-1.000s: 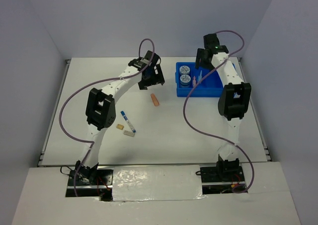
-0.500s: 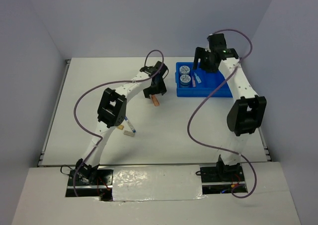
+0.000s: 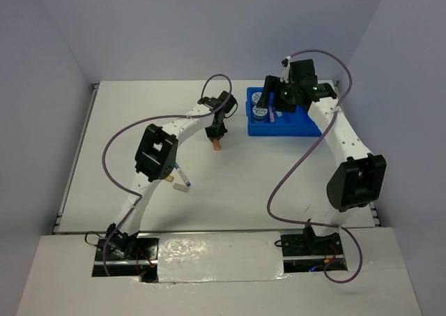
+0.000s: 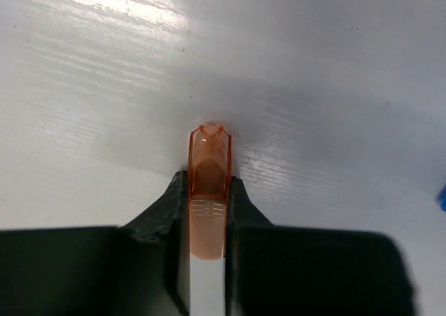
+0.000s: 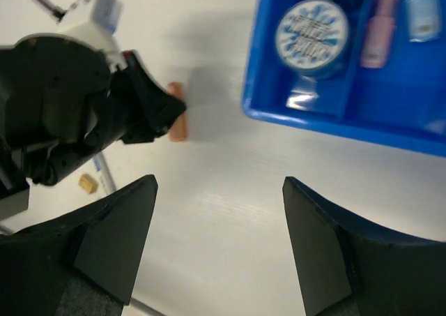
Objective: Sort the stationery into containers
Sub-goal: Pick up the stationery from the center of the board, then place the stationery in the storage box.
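My right gripper moves back and across to the orange bar's exposed end [image 3: 217, 146] [image 5: 179, 130] next, since that lies nearer the base and to its left in the top view.
The orange bar [image 4: 209, 169] lies on the white table with my left gripper [image 4: 209, 185] shut on its far half; from above the bar [image 3: 217, 146] pokes out below that gripper [image 3: 216, 136]. My right gripper [image 5: 219, 190] is open and empty, hovering above the table by the blue tray's [image 5: 327, 121] left corner. In the tray [image 3: 301, 125] are two patterned rolls [image 5: 311, 28], a pink bar [image 5: 380, 26] and a light-blue bar [image 5: 424, 9]. The marker [image 3: 183, 175], tan block [image 3: 168, 179] and beige bar [image 3: 181, 187] lie by the left arm.
The left arm's wrist [image 5: 63, 114] fills the left of the right wrist view, close beside the right gripper. Purple cables loop over both arms. The table's metal rim [image 3: 75, 164] runs along the left side.
My left gripper came down over the orange bar and closed on it. The right arm swung left, from behind the tray to above its left end.
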You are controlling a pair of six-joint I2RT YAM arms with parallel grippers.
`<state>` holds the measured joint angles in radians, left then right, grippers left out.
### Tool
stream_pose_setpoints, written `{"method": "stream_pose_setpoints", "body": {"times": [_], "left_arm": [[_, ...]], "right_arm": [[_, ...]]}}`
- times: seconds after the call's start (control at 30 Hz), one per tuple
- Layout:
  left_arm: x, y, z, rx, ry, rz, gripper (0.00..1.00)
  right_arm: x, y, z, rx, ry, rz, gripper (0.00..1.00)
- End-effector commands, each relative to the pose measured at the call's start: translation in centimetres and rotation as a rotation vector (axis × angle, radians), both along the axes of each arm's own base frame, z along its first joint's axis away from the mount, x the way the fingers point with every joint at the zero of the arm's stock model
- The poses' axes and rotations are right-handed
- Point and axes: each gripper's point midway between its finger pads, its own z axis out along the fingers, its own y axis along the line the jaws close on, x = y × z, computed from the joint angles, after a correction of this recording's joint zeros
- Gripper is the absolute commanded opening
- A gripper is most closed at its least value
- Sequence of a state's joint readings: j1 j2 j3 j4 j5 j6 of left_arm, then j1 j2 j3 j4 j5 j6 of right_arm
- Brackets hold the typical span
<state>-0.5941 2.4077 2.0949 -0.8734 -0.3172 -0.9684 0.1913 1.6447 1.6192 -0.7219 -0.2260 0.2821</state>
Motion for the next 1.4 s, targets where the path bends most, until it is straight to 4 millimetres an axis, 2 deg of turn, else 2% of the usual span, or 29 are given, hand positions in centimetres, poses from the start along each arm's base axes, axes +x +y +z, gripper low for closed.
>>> {"method": "stream_pose_setpoints", "body": {"times": [0.0,0.07,0.1,0.13,0.17,0.2,0.23,0.27,0.3,0.33,0.37,0.4,0.47,0.67,0.77,0.9,1.03,1.1,1.17,1.27,1.33,1.37], "left_arm": [[-2.6,-0.8,-0.1,-0.041,0.085,-0.051,0.03],[-3.0,-1.0,1.4,-0.066,0.056,-0.064,0.00],[-2.5,-1.4,4.7,-0.117,-0.015,-0.066,0.00],[-3.2,-1.2,5.0,-0.132,-0.018,-0.067,0.00],[-3.3,-1.4,6.4,-0.164,-0.043,-0.066,0.00],[-3.0,-1.8,9.7,-0.228,-0.114,-0.059,0.00],[-3.4,-1.7,10.1,-0.244,-0.119,-0.054,0.00],[-3.7,-2.0,11.3,-0.280,-0.132,-0.053,0.00],[-3.7,-2.4,13.4,-0.335,-0.173,-0.048,0.00],[-4.2,-2.5,13.7,-0.356,-0.166,-0.042,0.00],[-4.6,-3.0,14.4,-0.393,-0.161,-0.048,0.00],[-4.7,-3.3,15.8,-0.442,-0.182,-0.040,0.00],[-5.4,-3.7,16.0,-0.481,-0.168,-0.040,0.00],[-6.7,-4.8,18.4,-0.611,-0.169,-0.053,0.00],[-7.0,-4.9,19.0,-0.617,-0.177,-0.065,0.00],[-8.0,-4.8,18.4,-0.630,-0.141,-0.069,0.00],[-8.1,-5.0,19.2,-0.660,-0.159,-0.070,0.00],[-7.8,-5.2,19.7,-0.657,-0.162,-0.077,0.01],[-7.8,-5.3,20.1,-0.659,-0.161,-0.084,0.04],[-7.6,-5.2,20.8,-0.666,-0.186,-0.075,0.11],[-7.3,-5.3,21.4,-0.678,-0.205,-0.082,0.25],[-7.1,-5.4,22.1,-0.678,-0.224,-0.087,0.33]], "right_arm": [[-3.1,3.7,1.1,0.161,-0.065,0.159,0.80],[-4.2,4.4,0.0,0.196,-0.052,0.168,0.81],[-4.5,5.0,0.5,0.218,-0.091,0.186,0.81],[-5.7,5.4,-1.6,0.238,-0.038,0.184,0.81],[-6.0,6.6,-1.4,0.267,-0.071,0.212,0.80],[-7.0,7.5,-0.8,0.305,-0.089,0.244,0.80],[-8.1,8.2,-2.3,0.340,-0.049,0.243,0.80],[-8.6,9.7,-1.6,0.368,-0.096,0.279,0.80],[-9.0,10.3,-1.3,0.376,-0.116,0.280,0.80],[-9.4,10.9,-1.9,0.384,-0.105,0.273,0.80],[-9.4,11.4,-1.6,0.385,-0.127,0.273,0.80],[-9.8,12.3,-2.0,0.378,-0.121,0.279,0.80],[-9.2,12.5,-2.0,0.366,-0.124,0.233,0.79],[-8.1,13.6,-2.1,0.358,-0.124,0.206,0.74],[-7.6,14.0,-1.7,0.365,-0.147,0.199,0.69],[-7.0,14.6,-1.4,0.367,-0.144,0.206,0.55],[-7.2,15.6,-2.3,0.357,-0.118,0.227,0.55],[-7.3,15.7,-3.0,0.354,-0.105,0.223,0.48],[-7.4,15.8,-3.2,0.360,-0.107,0.222,0.40],[-7.2,15.5,-3.2,0.362,-0.120,0.206,0.21],[-7.2,15.2,-3.1,0.356,-0.129,0.195,0.16],[-7.1,14.9,-2.7,0.355,-0.143,0.188,0.09]]}}
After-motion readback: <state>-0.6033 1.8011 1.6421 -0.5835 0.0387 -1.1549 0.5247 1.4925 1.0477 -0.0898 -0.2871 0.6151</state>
